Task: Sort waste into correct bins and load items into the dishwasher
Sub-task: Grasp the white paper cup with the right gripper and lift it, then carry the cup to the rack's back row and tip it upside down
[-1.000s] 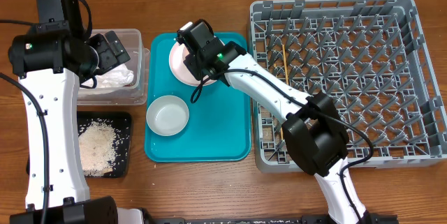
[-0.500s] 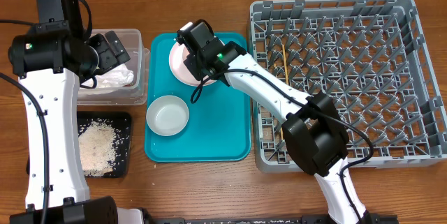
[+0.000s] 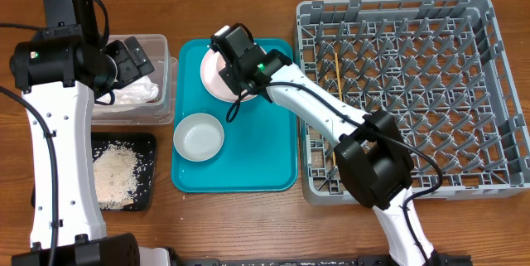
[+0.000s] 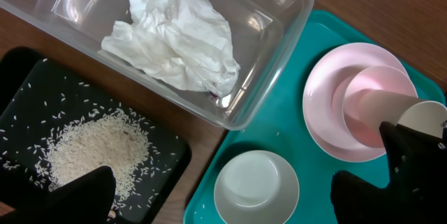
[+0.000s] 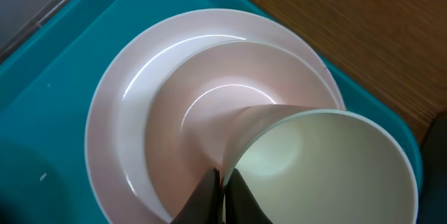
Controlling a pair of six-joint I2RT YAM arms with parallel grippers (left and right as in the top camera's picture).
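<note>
The right gripper next lifts the cream cup, turns sideways, lowers and releases it at empty pegs in the dish rack's far corner by the tray (image 3: 334,41).
My right gripper (image 5: 223,182) is shut on the rim of the cream cup (image 5: 328,168), one finger inside and one outside, holding it tilted over the pale-pink plate (image 5: 140,126) on the teal tray (image 3: 248,162). My left gripper (image 4: 223,196) is open and empty above the clear tub. The crumpled napkin (image 4: 174,39) lies in the clear tub (image 4: 279,15). Rice (image 4: 91,147) lies in the black tray (image 4: 21,77). The chopsticks (image 3: 338,79) lie in the grey dish rack (image 3: 414,92). I cannot clearly see the sauce packet.
The teal tray sits between the clear tub (image 3: 166,92) on the left and the dish rack on the right. The black tray (image 3: 149,146) is in front of the tub. A few rice grains lie on the teal tray near the bowl (image 3: 199,137).
</note>
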